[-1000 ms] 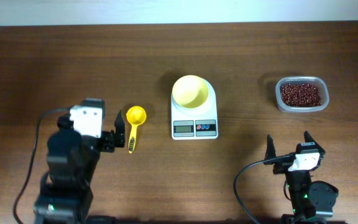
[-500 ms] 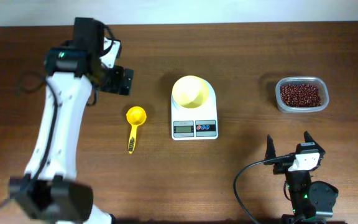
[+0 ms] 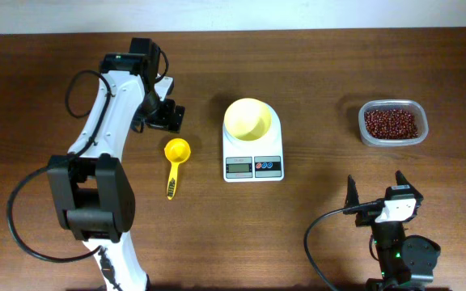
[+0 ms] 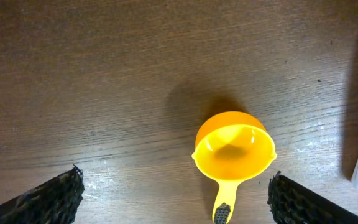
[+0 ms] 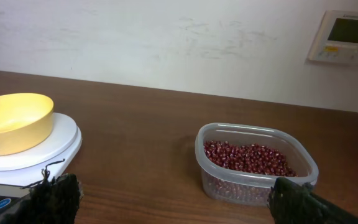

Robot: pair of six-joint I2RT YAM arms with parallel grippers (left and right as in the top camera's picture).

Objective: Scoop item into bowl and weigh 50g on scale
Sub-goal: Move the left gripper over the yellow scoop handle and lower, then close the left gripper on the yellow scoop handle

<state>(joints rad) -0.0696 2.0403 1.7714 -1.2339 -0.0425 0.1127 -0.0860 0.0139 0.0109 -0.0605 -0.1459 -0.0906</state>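
The scoop's cup lies below my left gripper and back toward the base. The gripper moves down and back next, onto the cup's rim farthest from the scale.
The dark reddish-brown beans fill a clear plastic tub at the right, also in the right wrist view. The pale-yellow bowl stands empty on the white scale; both show in the right wrist view, the bowl and the scale. A bright yellow scoop lies left of the scale, cup toward the back. My left gripper is open just behind the scoop's cup, above the table. My right gripper is open and empty near the front edge, well short of the tub.
The clear tub's rim stands ahead of my right gripper. The scale's display and red and blue buttons face the front. The left arm's cable loops over the table's left side. A pale wall with a control panel lies behind.
My left arm moved toward the back and came lower, from beside the scoop to just behind its cup. The right arm has not moved.
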